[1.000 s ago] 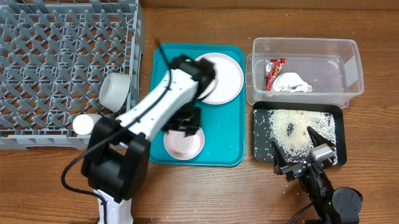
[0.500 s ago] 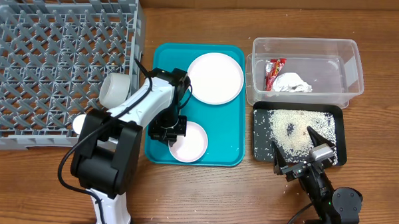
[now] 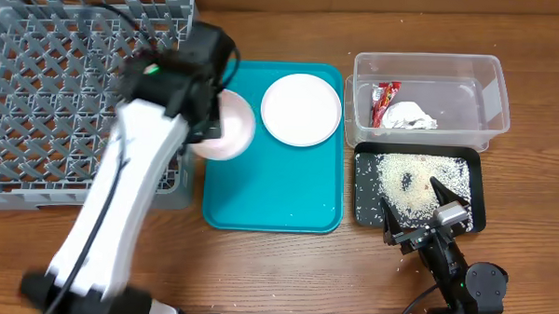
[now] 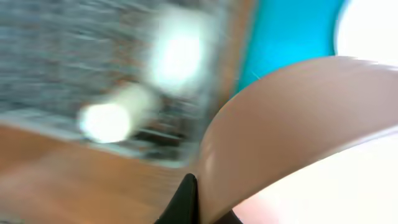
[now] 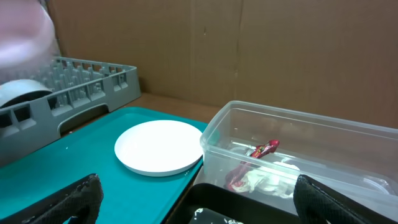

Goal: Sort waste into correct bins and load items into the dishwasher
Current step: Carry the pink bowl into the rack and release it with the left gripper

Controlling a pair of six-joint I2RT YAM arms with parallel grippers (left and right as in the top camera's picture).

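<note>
The middle wires of the grey dish rack are empty. So I will move my left gripper to the left in the overhead view, turn the bowl [image 3: 228,125], lower it there and release it.
My left gripper [image 3: 209,127] is shut on the rim of the small pink bowl [image 3: 228,125] and holds it tilted in the air over the teal tray's left edge, beside the grey dish rack [image 3: 68,84]. The left wrist view is blurred, with one finger [image 4: 186,199] pressed on the bowl's wall [image 4: 292,118]. The large pale plate [image 3: 302,108] lies on the teal tray. The red wrapper [image 3: 386,100] and paper wad [image 3: 410,116] lie in the clear tub [image 3: 492,90]. Rice grains [image 3: 411,176] cover the black tray [image 3: 476,196]. My right gripper [image 3: 425,214] is open at that tray's near edge. No chopsticks are in view.
The teal serving tray [image 3: 278,190] sits between the rack and the bins. My left arm [image 3: 119,207] hides part of the rack's near edge. Two blurred pale round things [image 4: 177,53] [image 4: 106,121] show by the rack in the left wrist view. A few grains [image 3: 404,268] lie on the table.
My left gripper has lifted the pink bowl from the near part of the teal tray and carried it up and left toward the rack. The right arm has not moved.
</note>
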